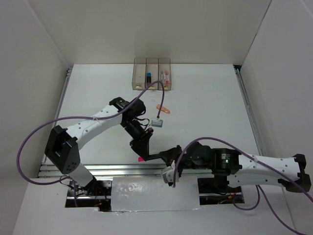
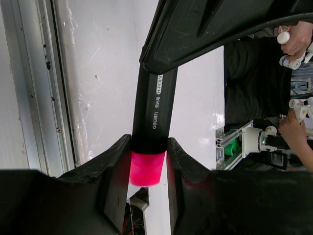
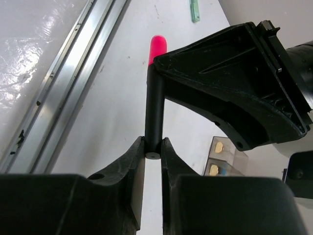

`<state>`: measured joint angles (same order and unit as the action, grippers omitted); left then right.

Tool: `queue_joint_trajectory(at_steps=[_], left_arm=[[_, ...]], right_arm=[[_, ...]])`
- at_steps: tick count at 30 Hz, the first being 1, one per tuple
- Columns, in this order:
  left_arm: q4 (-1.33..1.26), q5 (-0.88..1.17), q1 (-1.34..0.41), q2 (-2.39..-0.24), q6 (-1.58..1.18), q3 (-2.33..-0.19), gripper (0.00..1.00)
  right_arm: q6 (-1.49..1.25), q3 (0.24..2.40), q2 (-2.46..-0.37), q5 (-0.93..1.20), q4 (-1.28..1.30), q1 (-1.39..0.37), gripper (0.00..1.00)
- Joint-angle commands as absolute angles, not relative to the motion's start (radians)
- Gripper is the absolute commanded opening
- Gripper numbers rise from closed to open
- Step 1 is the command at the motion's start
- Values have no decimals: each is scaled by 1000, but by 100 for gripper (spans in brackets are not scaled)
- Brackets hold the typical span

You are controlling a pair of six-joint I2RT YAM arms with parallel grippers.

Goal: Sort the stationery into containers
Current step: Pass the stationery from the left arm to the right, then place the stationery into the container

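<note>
I need to carry the highlighter outward over the middle bin with my right gripper, lower it and release it beside the blue-tipped marker, since both have black bodies.
A pink highlighter with a long black part (image 1: 152, 156) is held level between both grippers, high above the table near its front edge. My left gripper (image 1: 142, 152) is shut on its pink end (image 2: 146, 167), with the black part (image 2: 154, 107) running away from the jaws. My right gripper (image 1: 166, 155) is shut on the black end (image 3: 155, 112); the pink tip (image 3: 157, 46) shows beyond it. The three joined bins (image 1: 152, 61) stand at the back; the middle one holds a blue-tipped marker (image 1: 147, 77), the right one salmon pens (image 1: 166, 77). An orange pen (image 1: 164, 108) lies loose.
A pale green pen (image 3: 195, 10) lies on the table beyond the highlighter in the right wrist view. A small grey camera is fixed to the left arm. Metal rails (image 1: 98, 169) run along the table's front edge. White walls enclose the sides.
</note>
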<state>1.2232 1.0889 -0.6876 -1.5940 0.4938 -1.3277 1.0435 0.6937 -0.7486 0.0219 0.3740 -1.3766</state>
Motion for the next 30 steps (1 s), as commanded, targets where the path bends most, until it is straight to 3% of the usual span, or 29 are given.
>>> queue_joint_trajectory(at_steps=[1, 6, 7, 14, 17, 20, 23, 24, 27, 30], left_arm=[[1224, 1146, -687, -1577, 517, -1347, 7], [1091, 1077, -652, -1505, 352, -1293, 64], [1001, 1063, -631, -1482, 312, -1273, 98], [663, 945, -237, -1266, 10, -1249, 99], [548, 847, -64, -1200, -128, -1258, 99], [544, 650, 74, -1144, -166, -1273, 99], [467, 653, 214, -1063, -205, -1189, 99], [447, 682, 242, -1025, -215, -1134, 99], [407, 759, 324, -965, -235, -1053, 99], [405, 749, 359, -933, -235, -1014, 99]], right_arm=[[1034, 706, -772, 18, 319, -1384, 0], [1023, 709, -770, 6, 331, -1384, 0], [1023, 706, -766, 3, 333, -1385, 0], [1032, 632, -719, -15, 290, -1365, 0], [956, 652, -768, 27, 208, -1272, 0], [733, 731, -911, 6, 45, -1123, 0], [641, 776, -1150, 3, 14, -953, 0], [313, 983, -1198, -27, 5, -916, 0], [181, 1057, -1310, -93, -136, -833, 0], [48, 1295, -1498, -176, -39, -766, 0]])
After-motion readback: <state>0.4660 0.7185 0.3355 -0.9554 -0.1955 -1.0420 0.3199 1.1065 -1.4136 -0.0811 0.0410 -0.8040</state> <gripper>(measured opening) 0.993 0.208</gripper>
